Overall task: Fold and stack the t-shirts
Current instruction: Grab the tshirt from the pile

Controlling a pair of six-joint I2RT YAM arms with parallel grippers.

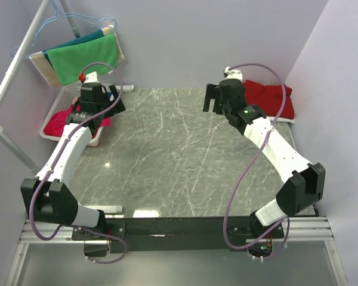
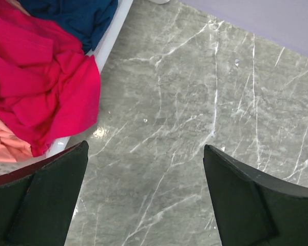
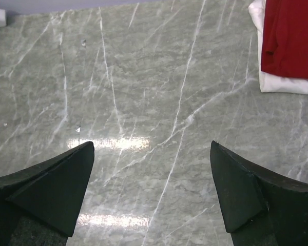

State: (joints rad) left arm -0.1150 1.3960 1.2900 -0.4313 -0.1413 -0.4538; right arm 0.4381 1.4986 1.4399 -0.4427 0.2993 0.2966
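Note:
The pinkish-red t-shirt lies uppermost, so my left gripper will next go left in the top view and lower onto the crumpled folds of that shirt.
A bright pinkish-red t-shirt (image 2: 36, 82) lies crumpled in a white basket (image 1: 52, 134) at the table's left and hangs over its rim. A navy t-shirt (image 2: 77, 15) and a salmon-orange t-shirt (image 2: 5, 143) lie in the same basket. A folded maroon-red t-shirt (image 1: 268, 95) rests at the far right, also in the right wrist view (image 3: 292, 38), on something white (image 3: 285, 84). My left gripper (image 2: 146, 192) is open and empty above bare table just right of the basket. My right gripper (image 3: 151, 189) is open and empty above bare table left of the maroon shirt.
Green, teal and beige towels (image 1: 83, 56) hang on a rack at the back left, with a metal pole (image 1: 15, 65) beside them. Purple walls close the back and right. The marble table (image 1: 179, 155) spreads between the arms.

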